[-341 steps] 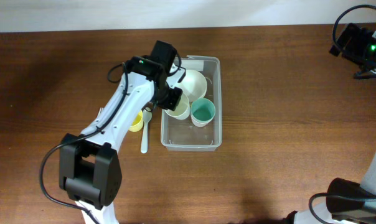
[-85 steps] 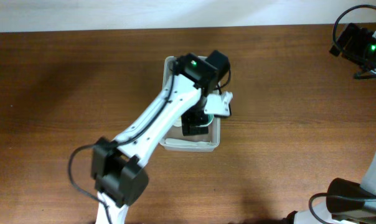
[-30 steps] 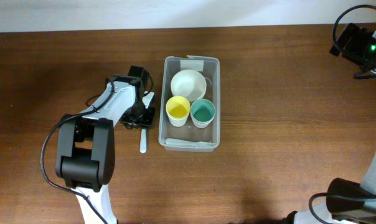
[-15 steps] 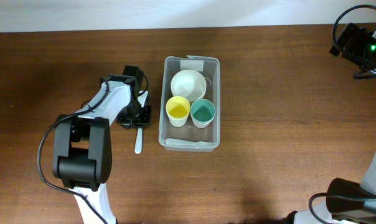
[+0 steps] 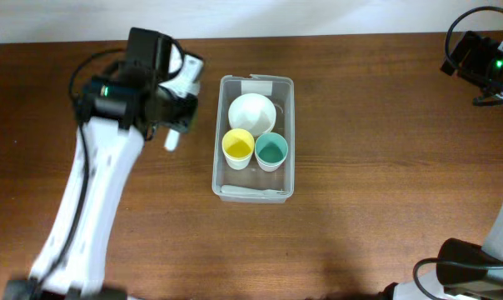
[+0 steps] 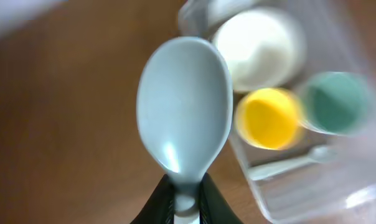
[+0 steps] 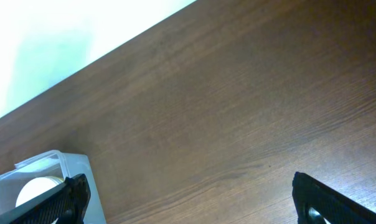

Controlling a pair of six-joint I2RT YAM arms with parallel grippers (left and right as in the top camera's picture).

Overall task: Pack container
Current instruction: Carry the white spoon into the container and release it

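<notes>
My left gripper swings over the container's near end next. It turns and lowers the pale spoon alongside the white utensil, where the container's free bottom shows beside the cups.
The clear container stands mid-table with a white bowl, a yellow cup, a teal cup and a white fork inside it. My left gripper is raised left of the container and shut on the handle of a pale spoon. In the left wrist view the spoon's bowl points away from the gripper, with the container at the right. My right gripper is open and empty above bare table, far right of the container.
The right arm's body sits at the table's near right corner. The table's back edge meets a white wall. The left arm stretches over the left part of the table.
My left gripper has lifted the pale spoon off the table and risen, moving back toward the table's far side. The container's contents have not moved.
</notes>
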